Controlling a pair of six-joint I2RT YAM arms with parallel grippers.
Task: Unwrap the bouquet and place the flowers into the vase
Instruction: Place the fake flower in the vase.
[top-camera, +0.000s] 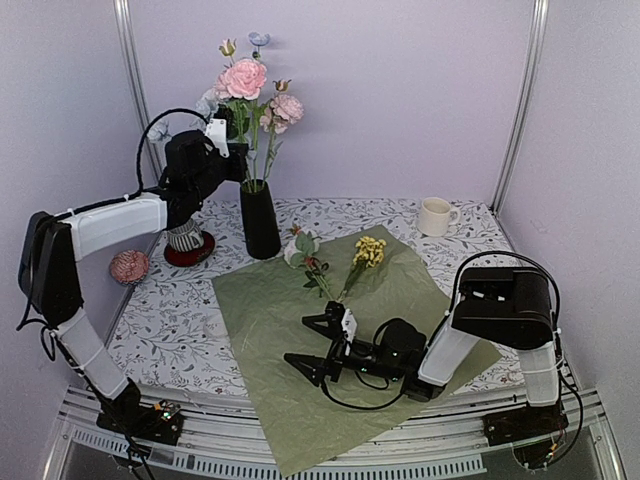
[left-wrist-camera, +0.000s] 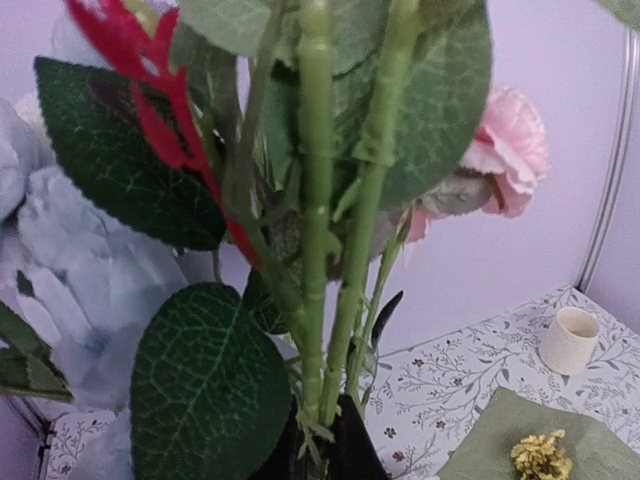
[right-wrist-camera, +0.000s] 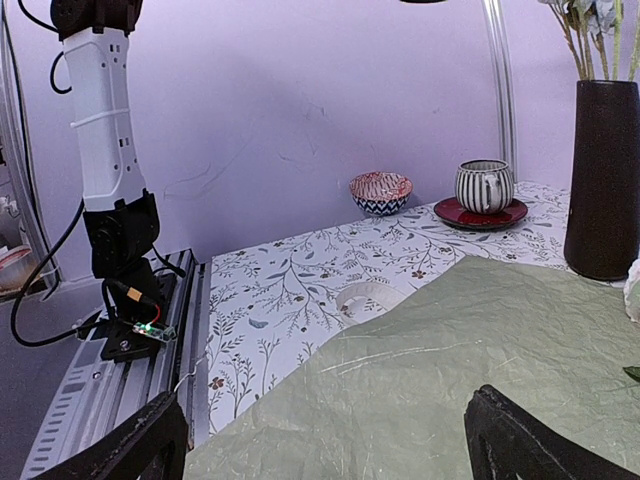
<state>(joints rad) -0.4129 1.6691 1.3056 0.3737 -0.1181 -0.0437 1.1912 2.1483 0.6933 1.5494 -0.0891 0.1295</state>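
Note:
The green flower stems go down with my left gripper toward the black vase's opening (top-camera: 255, 185) next for release there. That opening lies just below my left gripper.
The black vase (top-camera: 260, 222) (right-wrist-camera: 605, 180) stands at the back left with pink flowers (top-camera: 243, 78) and other blooms in it. My left gripper (top-camera: 230, 138) (left-wrist-camera: 322, 448) is above the vase mouth, shut on green flower stems (left-wrist-camera: 315, 250). The bouquet's wrap (top-camera: 330, 330) (right-wrist-camera: 450, 370) lies spread open, olive side up. On it lie a yellow cluster (top-camera: 368, 250) (left-wrist-camera: 540, 455) and a white-and-red stem (top-camera: 302, 250). My right gripper (top-camera: 318, 347) (right-wrist-camera: 325, 460) rests open just over the paper's near part, with nothing between its fingers (right-wrist-camera: 530, 445).
A striped cup on a red saucer (top-camera: 187, 242) (right-wrist-camera: 483, 188) stands left of the vase. A patterned bowl (top-camera: 129, 266) (right-wrist-camera: 381, 192) sits near the left edge. A white mug (top-camera: 435, 216) (left-wrist-camera: 570, 340) is at the back right. A cream ribbon loop (right-wrist-camera: 365, 297) lies by the paper's edge.

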